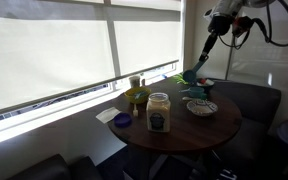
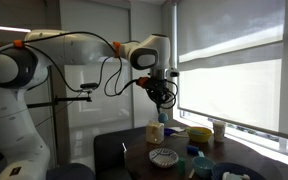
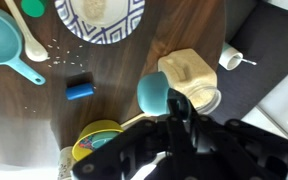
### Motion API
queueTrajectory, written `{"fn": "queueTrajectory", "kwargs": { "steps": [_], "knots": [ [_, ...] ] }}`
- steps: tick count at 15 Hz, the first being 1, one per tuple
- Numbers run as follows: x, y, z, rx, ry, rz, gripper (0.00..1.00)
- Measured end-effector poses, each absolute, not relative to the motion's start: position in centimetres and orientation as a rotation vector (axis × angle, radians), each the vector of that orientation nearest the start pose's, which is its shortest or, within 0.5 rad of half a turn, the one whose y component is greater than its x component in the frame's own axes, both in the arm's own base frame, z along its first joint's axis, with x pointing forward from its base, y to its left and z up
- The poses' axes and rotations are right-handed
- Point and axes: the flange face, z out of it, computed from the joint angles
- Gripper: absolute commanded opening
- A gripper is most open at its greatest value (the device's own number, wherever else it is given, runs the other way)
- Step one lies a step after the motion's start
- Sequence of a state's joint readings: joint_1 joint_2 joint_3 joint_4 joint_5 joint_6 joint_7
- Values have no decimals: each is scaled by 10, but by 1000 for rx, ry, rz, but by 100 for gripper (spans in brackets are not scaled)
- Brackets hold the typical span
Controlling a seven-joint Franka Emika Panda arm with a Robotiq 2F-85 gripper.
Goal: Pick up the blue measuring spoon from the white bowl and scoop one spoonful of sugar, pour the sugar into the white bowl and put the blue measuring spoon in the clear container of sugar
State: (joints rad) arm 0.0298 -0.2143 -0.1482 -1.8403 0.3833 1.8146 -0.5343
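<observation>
My gripper holds the spoon's handle and will next move the spoon (image 3: 152, 92) outward and down to the opening of the clear container (image 3: 206, 99) to let go of the handle. The spoon's teal head still hangs short of the opening.
My gripper (image 3: 170, 106) is shut on the handle of the blue measuring spoon (image 3: 152, 92), whose teal head sticks out ahead of the fingers. The spoon hangs in the air off to the side of the open clear container of sugar (image 3: 206, 98), where pale sugar shows through the mouth. I cannot tell what is inside the spoon's head. The white bowl (image 3: 132, 22), with a patterned rim, holds a pale heap and lies further up left. In both exterior views the gripper (image 2: 162, 98) hovers above the container (image 2: 155, 131) (image 1: 158, 113) and the bowl (image 2: 152, 157) (image 1: 213, 108).
A large teal measuring cup (image 3: 6, 45) lies left of the bowl, with spilled grains (image 3: 59, 50) beside it. A small blue piece (image 3: 79, 91), a yellow-green bowl (image 3: 99, 140) and a white object (image 3: 234, 58) share the round dark table (image 1: 184, 128). A dark-blue dish (image 1: 122, 120) sits near its edge.
</observation>
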Motion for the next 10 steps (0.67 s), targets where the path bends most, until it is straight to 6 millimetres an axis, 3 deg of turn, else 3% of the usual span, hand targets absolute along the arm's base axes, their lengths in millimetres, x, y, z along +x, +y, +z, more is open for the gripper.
{"fn": "queueTrajectory", "kwargs": {
  "steps": [5, 10],
  "knots": [
    [525, -16, 621, -2515, -533, -334, 2],
    [555, 5, 614, -2431, -611, -352, 2]
  ]
}}
